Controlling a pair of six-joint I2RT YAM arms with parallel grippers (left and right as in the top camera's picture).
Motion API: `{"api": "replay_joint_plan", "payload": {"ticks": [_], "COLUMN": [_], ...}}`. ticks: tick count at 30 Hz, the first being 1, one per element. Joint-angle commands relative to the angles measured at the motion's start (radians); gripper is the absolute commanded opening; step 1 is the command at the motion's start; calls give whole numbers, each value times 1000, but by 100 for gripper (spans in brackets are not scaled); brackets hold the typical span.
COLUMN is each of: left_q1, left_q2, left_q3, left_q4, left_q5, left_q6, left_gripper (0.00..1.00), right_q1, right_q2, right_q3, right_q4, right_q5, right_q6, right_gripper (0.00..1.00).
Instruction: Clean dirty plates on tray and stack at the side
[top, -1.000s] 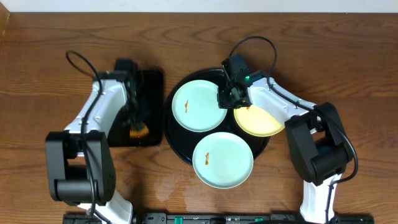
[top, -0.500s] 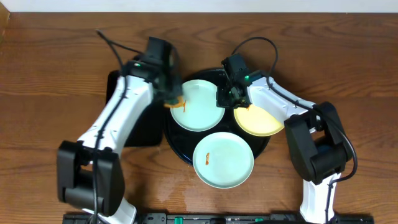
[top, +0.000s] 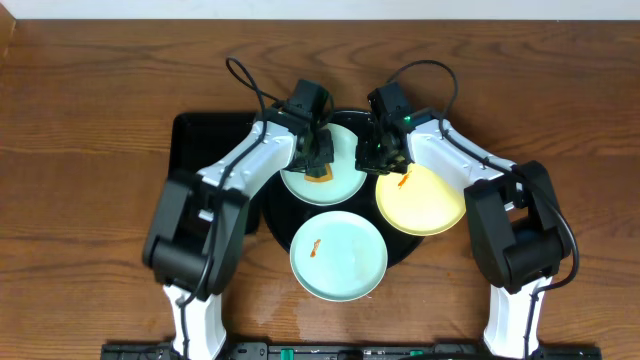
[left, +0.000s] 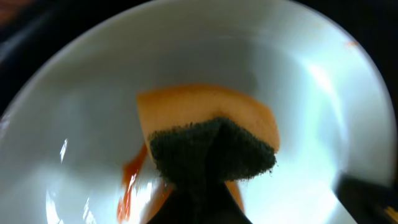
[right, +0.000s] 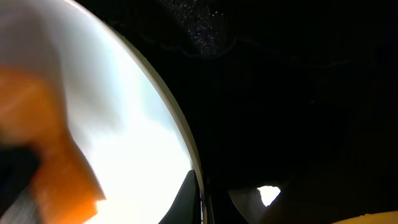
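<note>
I should wipe the smear next, lift, carry the sponge over and release it inside the rectangular black tray (top: 203, 142), left of my left gripper in the overhead view.
The round black tray (top: 278, 215) holds three plates. On the back mint plate (top: 345, 180) rests an orange sponge with a dark green scourer (left: 211, 146), and my left gripper (top: 320, 162) is shut on that sponge. An orange smear (left: 127, 180) lies beside it. My right gripper (top: 378, 160) is shut on this plate's right rim (right: 186, 143). The yellow plate (top: 425, 200), smeared orange near its back edge, overhangs the tray's right rim. The front mint plate (top: 340, 258), also with a small smear, overhangs the front rim.
A rectangular black tray (top: 205, 165) lies left of the round one, under my left arm. Bare wood-grain tabletop (top: 90, 150) spreads to the far left, far right and back. Both arms' cables arch over the tray's back edge.
My left arm carried the sponge from the rectangular tray rightward onto the back mint plate. The front mint plate slid left and the yellow plate slightly right. The right gripper stayed on the rim.
</note>
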Motion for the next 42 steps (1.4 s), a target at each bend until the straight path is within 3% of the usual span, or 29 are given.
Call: {"api": "replay_joint_plan", "payload": {"ticks": [1, 11, 19, 32, 42], "left_q1": [5, 5, -2, 11, 209], "left_q2": [51, 56, 55, -148, -277], "left_q3": [-13, -11, 37, 102, 80], "left_q4": [17, -74, -151, -236, -450], "left_q5": [-25, -634, -854, -835, -382], "left_q6": [58, 71, 71, 67, 76], "left_gripper": [7, 7, 7, 7, 7], "right_q1": [-15, -14, -14, -14, -14], "right_q2": [61, 61, 61, 61, 61], "right_q3": [-18, -18, -18, -16, 18], "right_q4": [-15, -16, -18, -29, -10], "right_q5": [88, 88, 89, 89, 89], "right_q6": [-15, -15, -15, -31, -337], "right_gripper": [1, 1, 1, 1, 1]}}
